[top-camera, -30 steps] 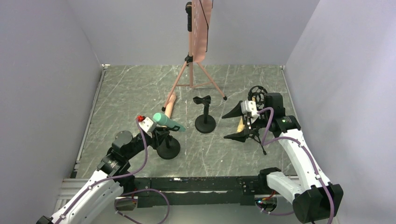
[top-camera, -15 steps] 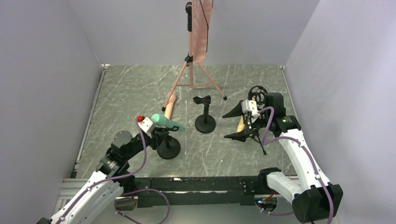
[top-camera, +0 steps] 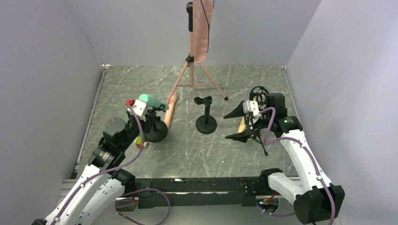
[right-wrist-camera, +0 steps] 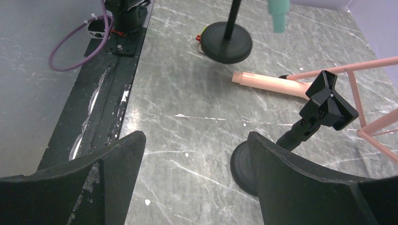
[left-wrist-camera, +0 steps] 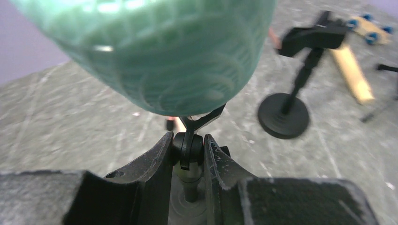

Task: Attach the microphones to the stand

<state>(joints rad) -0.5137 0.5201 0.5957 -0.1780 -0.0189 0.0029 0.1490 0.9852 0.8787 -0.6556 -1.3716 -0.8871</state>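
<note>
The round-base stand already has its microphone, so my left gripper should next swing outward, left in the top view, and down at the far table corner (top-camera: 115,82).
My left gripper (top-camera: 151,121) is shut on the neck (left-wrist-camera: 187,157) of a black round-base stand (top-camera: 156,133). A green microphone (top-camera: 152,102) is clipped on top of it and fills the top of the left wrist view (left-wrist-camera: 155,47). A pink microphone (top-camera: 170,110) lies on the table right beside that stand. An empty black stand (top-camera: 206,116) with an open clip stands at the centre. My right gripper (top-camera: 228,126) is open and empty, just right of the empty stand (right-wrist-camera: 324,105). A tan microphone (top-camera: 242,124) lies under the right gripper.
A pink tripod stand (top-camera: 194,56) with a board rises at the back centre; one leg reaches the pink microphone. A black tripod with a round shock mount (top-camera: 259,93) stands by the right arm. The black rail (right-wrist-camera: 112,93) runs along the near edge.
My left gripper has carried the stand with the green microphone away from me and to the left, up in the air near the pink microphone. The right arm has not moved.
</note>
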